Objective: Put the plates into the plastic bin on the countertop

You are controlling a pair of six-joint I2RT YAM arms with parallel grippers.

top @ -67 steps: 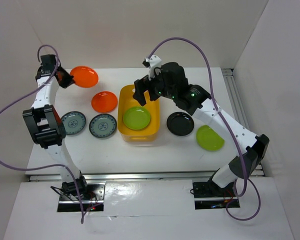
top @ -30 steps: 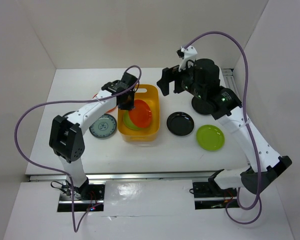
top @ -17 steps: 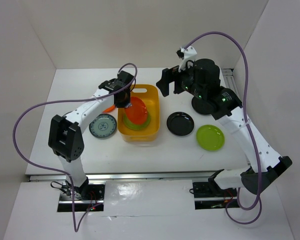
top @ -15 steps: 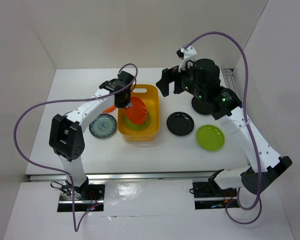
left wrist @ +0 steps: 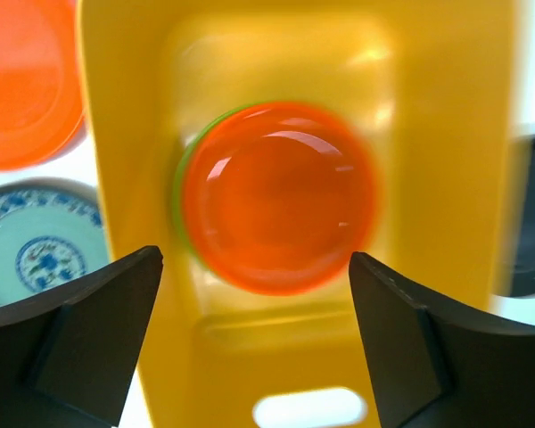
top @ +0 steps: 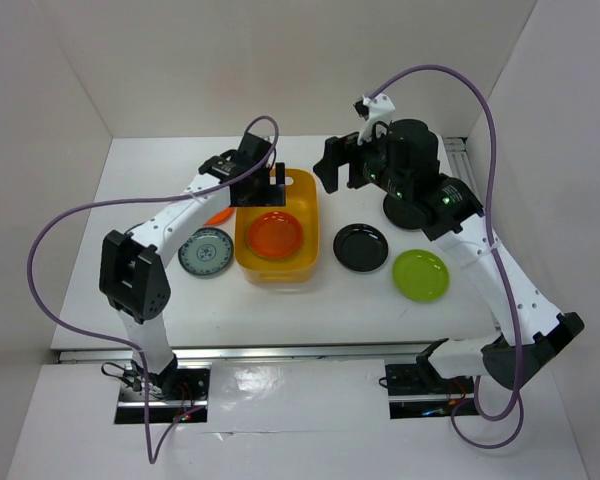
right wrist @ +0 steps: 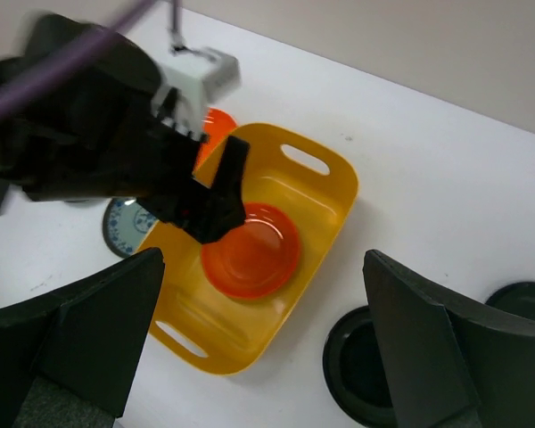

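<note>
The farther black plate lies loose below my right gripper, to its right in the top view. I will swing there and lower onto the plate's rim opposite the bin.
The yellow plastic bin (top: 308, 210) stands mid-countertop (top: 330, 300). An orange plate (top: 275, 233) lies flat inside it on a lime green plate (left wrist: 180, 178), of which only an edge shows. My left gripper (top: 262, 190) hovers open and empty over the bin's far end, looking down on the orange plate (left wrist: 281, 196). My right gripper (top: 342, 172) hangs open and empty above the bin's far right corner. On the countertop lie a second orange plate (left wrist: 27, 80), two patterned plates (top: 205, 250), two black plates (top: 361, 247) (right wrist: 522, 299) and another lime plate (top: 421, 275).
The left arm (top: 180, 215) stretches across the table's left side and covers part of the loose orange plate. The right arm (top: 470, 240) passes over the farther black plate. White walls enclose the table at back and sides.
My left gripper opened and let go of the orange plate, which dropped from tilted to flat on the green plate in the bin. The right arm rose a little and moved to the right.
</note>
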